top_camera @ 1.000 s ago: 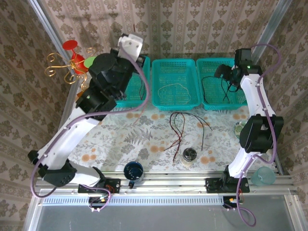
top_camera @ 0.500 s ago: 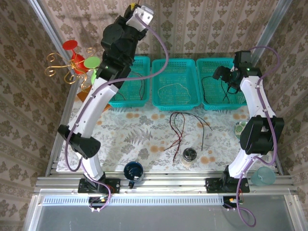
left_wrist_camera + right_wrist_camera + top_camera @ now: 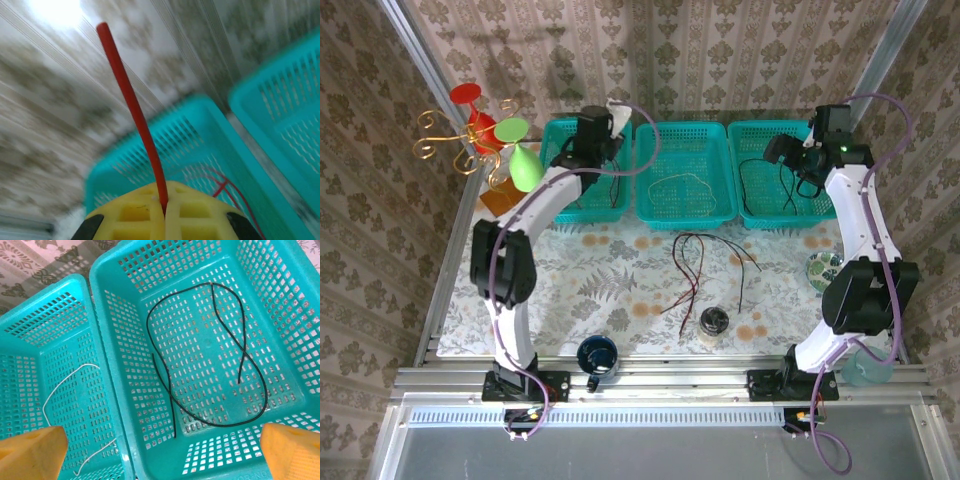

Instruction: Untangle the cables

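Observation:
The basket's bottom is below, so my left gripper will next tip its fingers down, lower them to the teal basket's bottom with red cable (image 3: 613,186) already on it and let go.
My left gripper (image 3: 603,137) is over the left teal basket (image 3: 563,208), and its yellow fingers (image 3: 197,215) are shut on a red cable (image 3: 131,100) that sticks up from between them. More of the red cable (image 3: 613,186) lies in that basket. My right gripper (image 3: 160,455) hangs open above the right basket (image 3: 200,460), where a black cable (image 3: 170,400) lies looped. A white cable (image 3: 85,365) rests in the middle basket (image 3: 650,140). A tangle of dark red and black cables (image 3: 695,262) lies on the table in front of the baskets.
A small jar (image 3: 714,322) and a dark mug (image 3: 597,354) stand near the front edge. A gold stand with red and green cups (image 3: 470,125) is at the back left. A plate (image 3: 823,267) and a pale cup (image 3: 867,365) sit at the right.
The left arm has swung from high over the table's left side down to the left basket, holding the red cable. The right arm has barely moved.

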